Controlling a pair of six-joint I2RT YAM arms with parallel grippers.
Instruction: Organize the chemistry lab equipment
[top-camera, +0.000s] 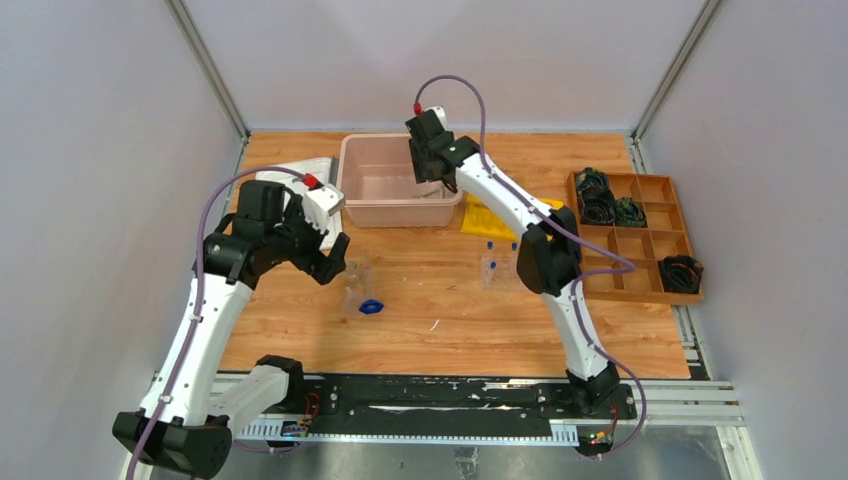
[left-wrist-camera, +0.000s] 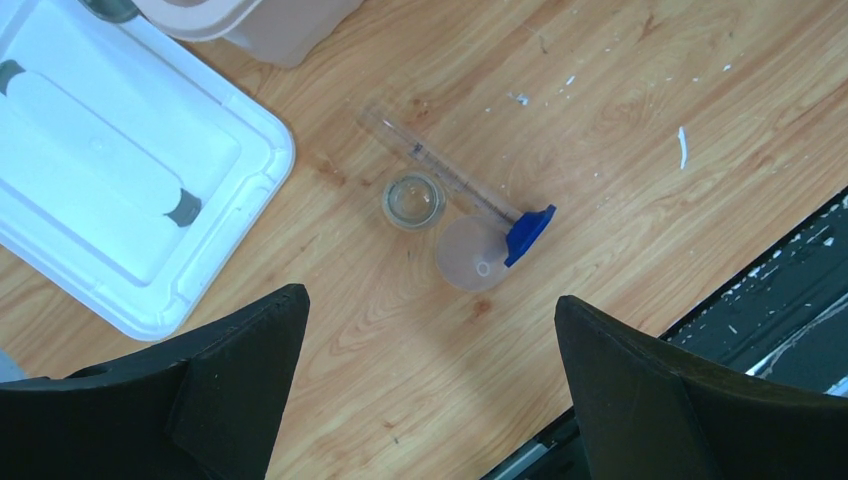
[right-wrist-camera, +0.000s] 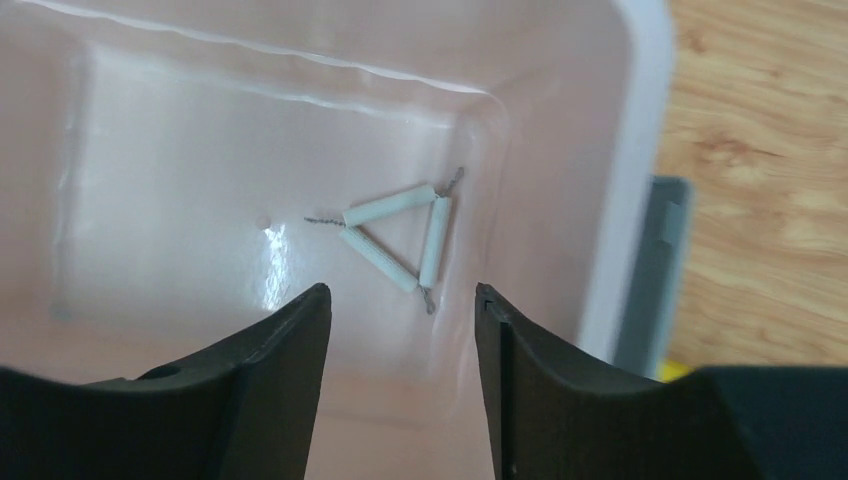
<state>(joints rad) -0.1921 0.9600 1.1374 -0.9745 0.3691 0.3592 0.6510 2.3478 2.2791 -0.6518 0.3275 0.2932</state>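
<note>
My right gripper lifts out of the pink bin, swings back toward the small clear beaker (top-camera: 354, 273) and lowers onto its neck next, since the beaker is outside the bin.
A white triangle frame (right-wrist-camera: 395, 235) lies flat on the floor of the pink bin (right-wrist-camera: 640, 120). My right gripper (right-wrist-camera: 401, 289) hangs open and empty just above it, inside the bin (top-camera: 400, 205) at the table's back. My left gripper (left-wrist-camera: 430, 296) is open and empty above bare wood, short of a small clear beaker (left-wrist-camera: 412, 198), a frosted round vessel (left-wrist-camera: 472, 255) and a clear tube lying flat with a small blue piece (left-wrist-camera: 530, 232) at its end. In the top view the beakers (top-camera: 358, 275) and blue piece (top-camera: 372, 307) sit right of my left gripper (top-camera: 335, 262). A clear tube rack (top-camera: 497, 270) holds blue-capped tubes.
A white lid (left-wrist-camera: 130, 170) lies left of the beakers, beside the pink bin's corner. A yellow tube rack sits right of the bin. A wooden compartment tray (top-camera: 630, 240) with dark coiled items stands at the right edge. Small white flecks dot the wood.
</note>
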